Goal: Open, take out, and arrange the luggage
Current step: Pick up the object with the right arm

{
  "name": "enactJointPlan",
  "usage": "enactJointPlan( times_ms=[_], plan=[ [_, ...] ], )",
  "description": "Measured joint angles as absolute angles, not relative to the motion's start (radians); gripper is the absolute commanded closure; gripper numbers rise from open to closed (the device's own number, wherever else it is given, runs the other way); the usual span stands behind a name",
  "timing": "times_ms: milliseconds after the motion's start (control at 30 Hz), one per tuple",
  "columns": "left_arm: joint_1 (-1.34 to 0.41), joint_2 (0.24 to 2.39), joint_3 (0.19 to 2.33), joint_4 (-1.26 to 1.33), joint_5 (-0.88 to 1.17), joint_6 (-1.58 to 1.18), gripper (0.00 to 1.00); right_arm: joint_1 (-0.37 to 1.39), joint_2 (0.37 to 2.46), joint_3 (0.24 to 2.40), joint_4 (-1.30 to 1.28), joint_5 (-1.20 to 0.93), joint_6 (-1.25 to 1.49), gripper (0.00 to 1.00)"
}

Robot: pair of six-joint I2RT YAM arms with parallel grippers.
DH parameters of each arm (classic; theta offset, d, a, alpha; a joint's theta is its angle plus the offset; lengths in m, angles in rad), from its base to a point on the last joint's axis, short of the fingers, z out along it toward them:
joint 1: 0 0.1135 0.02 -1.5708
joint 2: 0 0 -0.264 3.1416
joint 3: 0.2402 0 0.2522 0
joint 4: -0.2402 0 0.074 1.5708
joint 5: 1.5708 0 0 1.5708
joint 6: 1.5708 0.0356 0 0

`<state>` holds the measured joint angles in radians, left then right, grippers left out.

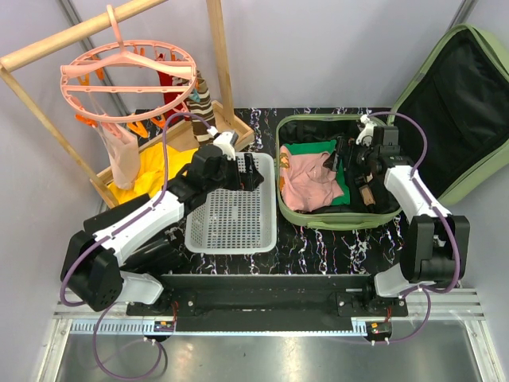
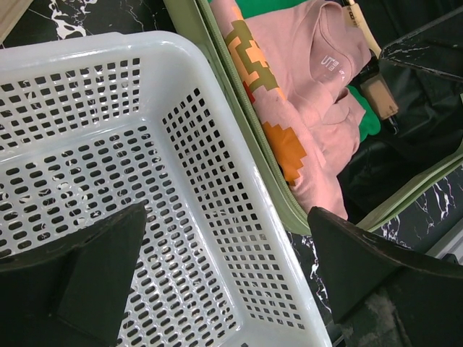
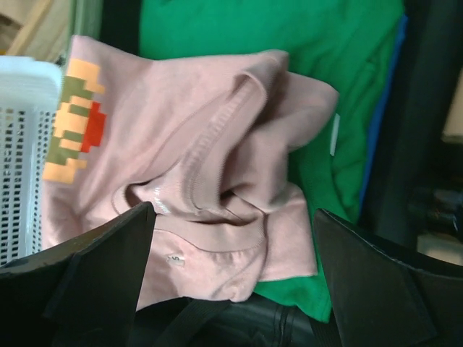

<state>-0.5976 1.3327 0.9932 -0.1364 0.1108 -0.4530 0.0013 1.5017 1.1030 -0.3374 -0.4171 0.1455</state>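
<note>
Next, the right gripper moves down onto the pink shirt's bunched collar folds and closes there, since they lie below its spread, open fingers.
The luggage, a light-green suitcase (image 1: 334, 220), lies open on the table, and its black-lined lid (image 1: 461, 103) leans up at the back right. Inside lie a crumpled pink shirt (image 1: 306, 179) on a green garment (image 1: 318, 149). My right gripper (image 1: 352, 157) is open and empty, hovering over the shirt's right side; in the right wrist view the pink shirt (image 3: 195, 144) and green garment (image 3: 325, 65) sit between and beyond my right gripper (image 3: 231, 267). My left gripper (image 1: 241, 172) is open and empty above the white basket (image 1: 231, 239). In the left wrist view my left gripper (image 2: 228, 267) straddles the basket's long rim beside the suitcase.
The white perforated basket (image 2: 108, 144) stands against the suitcase's left rim (image 2: 239, 123). A wooden rack (image 1: 48, 40) with a pink round clip hanger (image 1: 127, 76), a yellow cloth (image 1: 159, 171) and a wooden tray (image 1: 238, 131) stand at the back left.
</note>
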Motion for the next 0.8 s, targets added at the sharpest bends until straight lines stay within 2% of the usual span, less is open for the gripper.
enactJointPlan(
  times_ms=[400,633,800],
  plan=[
    [-0.598,1.331,0.968,-0.161,0.103,-0.453,0.01,0.002,1.593,1.092,-0.184,-0.559,0.074,0.01],
    [-0.598,1.33,0.964,-0.17,0.099,-0.453,0.01,0.002,1.664,1.092,-0.163,-0.608,0.072,0.04],
    [-0.598,1.324,0.95,-0.177,0.096,-0.453,0.01,0.002,1.683,1.092,-0.136,-0.655,0.076,0.11]
  ],
)
